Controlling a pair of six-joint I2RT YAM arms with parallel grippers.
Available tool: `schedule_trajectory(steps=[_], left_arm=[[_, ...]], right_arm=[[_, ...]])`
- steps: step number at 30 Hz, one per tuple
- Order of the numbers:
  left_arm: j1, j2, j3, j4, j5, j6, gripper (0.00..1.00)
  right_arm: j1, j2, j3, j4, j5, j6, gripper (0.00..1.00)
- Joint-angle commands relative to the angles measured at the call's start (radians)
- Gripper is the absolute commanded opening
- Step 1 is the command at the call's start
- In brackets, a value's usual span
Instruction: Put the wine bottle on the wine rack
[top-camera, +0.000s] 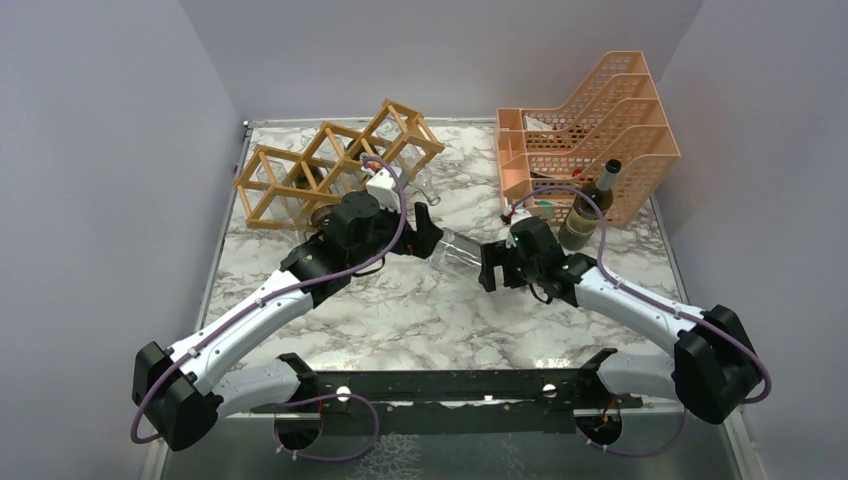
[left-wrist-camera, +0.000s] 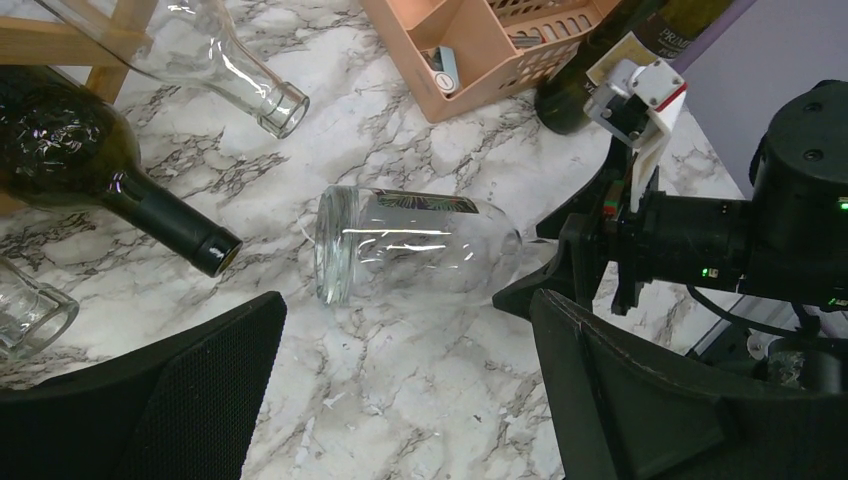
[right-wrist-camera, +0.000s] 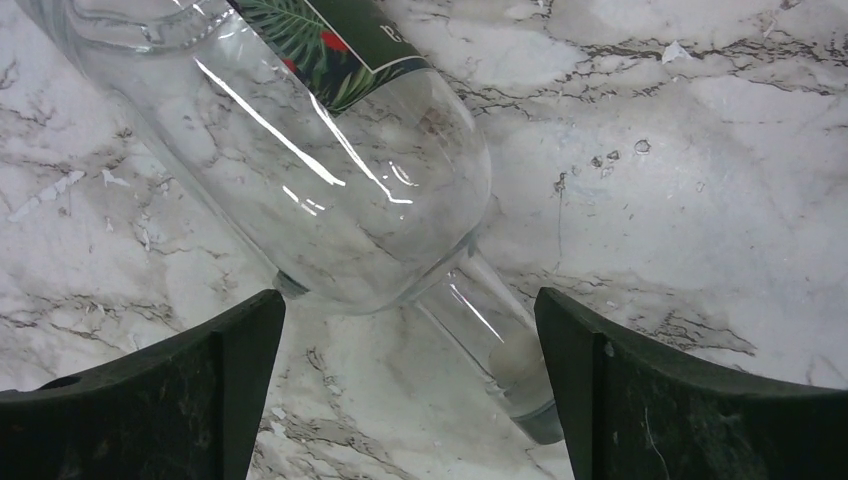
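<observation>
My right gripper is still open above the bottle's slim neck (right-wrist-camera: 487, 325) and doesn't have it between its fingers yet. Next, it will go down, move back a little and close its fingers around that neck.
A clear glass wine bottle (top-camera: 458, 250) with a leafy green label lies on its side on the marble table, between my two grippers. The light-brown wooden wine rack (top-camera: 330, 170) stands at the back left, and its sticks show in the left wrist view (left-wrist-camera: 60, 40). My left gripper (top-camera: 425, 232) is open and empty, just short of the bottle's base (left-wrist-camera: 335, 245). My right gripper (right-wrist-camera: 410, 380) is open, and the bottle's neck (right-wrist-camera: 500, 350) lies below its fingers, close to the right one. The bottle's body (right-wrist-camera: 300, 150) lies ahead of it.
A dark bottle (left-wrist-camera: 100, 170) and clear bottles (left-wrist-camera: 220, 70) lie in the rack, necks pointing out. A peach-orange mesh organiser (top-camera: 590, 130) stands at the back right, with an upright dark bottle (top-camera: 590, 210) in front of it, close behind my right arm.
</observation>
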Motion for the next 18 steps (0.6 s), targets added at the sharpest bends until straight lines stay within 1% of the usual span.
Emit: schedule_trajectory(steps=[1,4,10,14,18], left_arm=[[0.004,-0.024,0.0,0.0,-0.016,0.019,0.99],[0.004,-0.024,0.0,0.0,-0.021,0.024,0.99],[0.004,-0.025,0.003,-0.001,-0.03,0.028,0.99],[0.004,-0.022,0.012,-0.005,-0.034,0.033,0.99],[0.004,-0.02,0.023,-0.018,-0.044,0.04,0.99]], right_arm=[[0.005,0.047,0.009,0.003,-0.035,-0.021,0.97],[0.005,0.075,0.018,-0.023,-0.074,-0.018,0.96],[0.011,0.09,0.0,-0.035,-0.155,-0.016,0.85],[0.03,0.126,0.002,-0.03,-0.142,-0.024,0.78],[0.069,0.18,0.012,-0.022,-0.083,-0.024,0.7]])
